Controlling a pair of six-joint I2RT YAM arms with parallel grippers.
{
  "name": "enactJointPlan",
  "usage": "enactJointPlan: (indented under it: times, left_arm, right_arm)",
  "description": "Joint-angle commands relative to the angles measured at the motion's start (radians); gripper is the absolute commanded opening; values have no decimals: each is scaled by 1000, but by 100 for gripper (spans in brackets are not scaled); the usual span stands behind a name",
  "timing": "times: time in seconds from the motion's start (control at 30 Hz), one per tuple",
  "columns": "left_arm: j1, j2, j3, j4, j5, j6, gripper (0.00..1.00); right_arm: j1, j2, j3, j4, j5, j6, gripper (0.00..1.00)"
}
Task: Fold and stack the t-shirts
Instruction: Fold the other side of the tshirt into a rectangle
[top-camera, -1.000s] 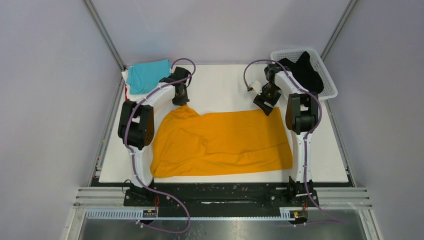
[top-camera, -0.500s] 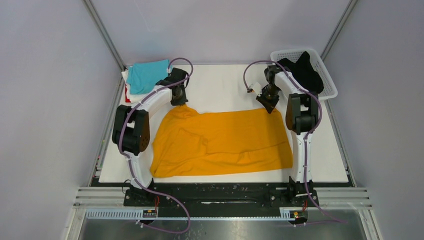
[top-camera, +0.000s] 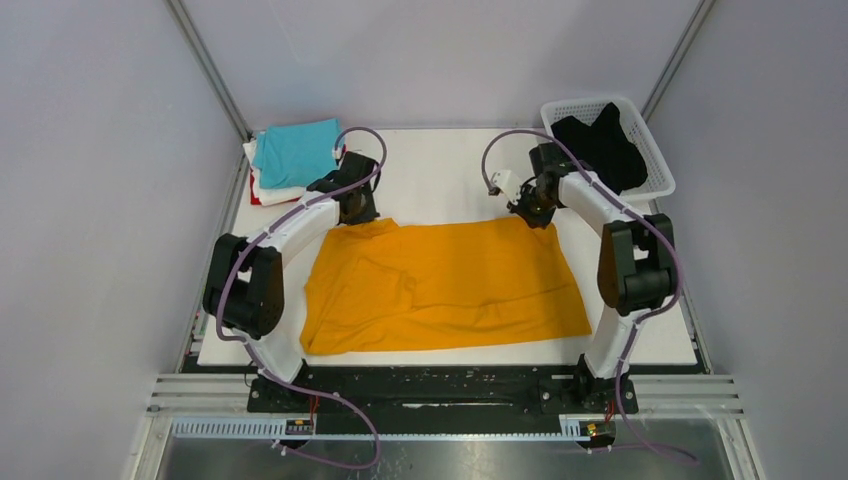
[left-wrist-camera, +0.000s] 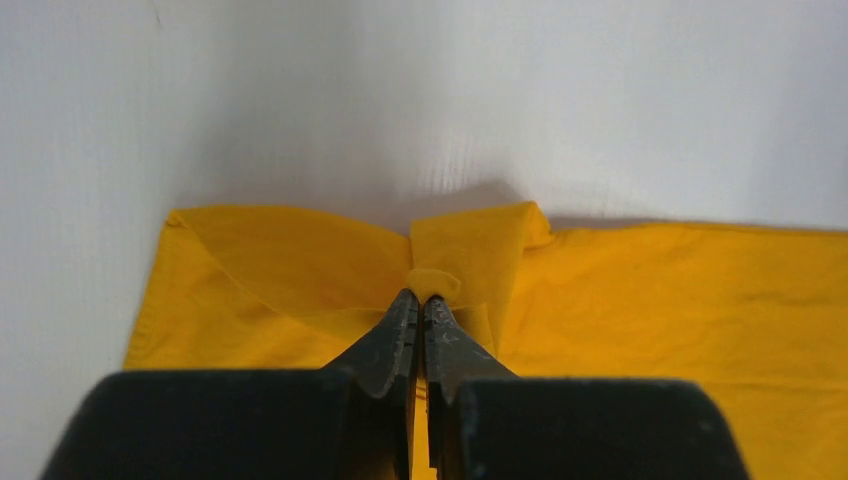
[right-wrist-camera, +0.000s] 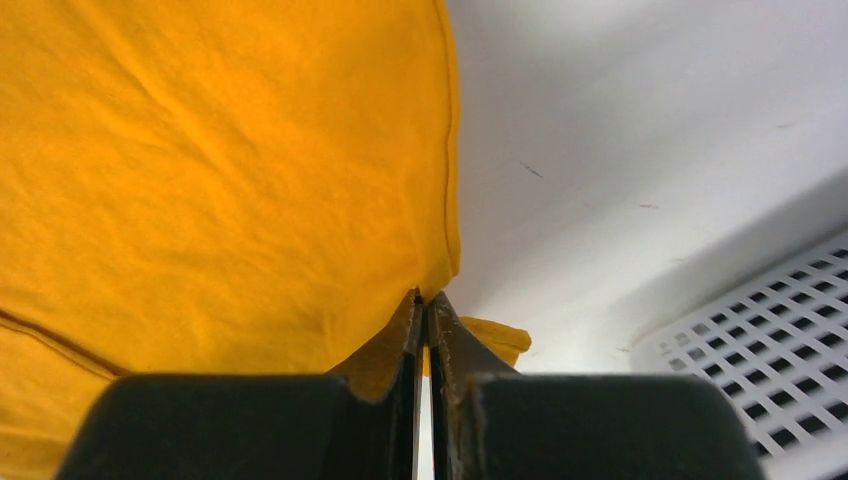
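My right gripper will next pull the still unfolded far corner back toward the crease across the orange-yellow t-shirt and let go there, because the crease is back from the corner.
An orange-yellow t-shirt (top-camera: 445, 285) lies spread across the middle of the white table. My left gripper (top-camera: 357, 213) is shut on its far left corner; in the left wrist view a small fold of the orange-yellow t-shirt (left-wrist-camera: 300, 262) pokes out past the left gripper (left-wrist-camera: 421, 297). My right gripper (top-camera: 531, 213) is shut on the far right corner; the right wrist view shows the orange-yellow t-shirt (right-wrist-camera: 220, 180) pinched at the tips of the right gripper (right-wrist-camera: 424, 296). A folded turquoise t-shirt (top-camera: 294, 150) tops a stack at the far left, with white and red cloth under it.
A white lattice basket (top-camera: 650, 165) stands at the far right corner with a black t-shirt (top-camera: 602, 145) in it; its wall (right-wrist-camera: 770, 340) shows close by in the right wrist view. Grey walls enclose the white table (top-camera: 440, 170) on three sides.
My right gripper has closed on the shirt's far right corner. Both grippers have moved up a little, lifting the far edge of the shirt slightly.
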Motion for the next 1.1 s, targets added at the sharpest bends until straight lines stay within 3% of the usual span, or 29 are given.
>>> enactJointPlan:
  times: [0.0,0.23,0.5,0.7,1.07]
  left_arm:
    - [-38,-100,-70,62,-26,-35,0]
    - [-68,-262,-210,55,-71,-78,0]
    - [-131,-469,-375,30,-129,-133,0]
    - [-166,-638,-474,-19,-158,-182,0]
    - [-213,-839,-621,-81,-146,-281,0]
  right_arm:
    - [19,-147,-113,179,-20,-11,5]
    - [51,-362,-375,227,9,-98,3]
    - [73,-571,-561,274,-18,-93,3]
    - [74,-670,-638,246,21,-73,3]
    - [137,-723,-708,217,249,3,7]
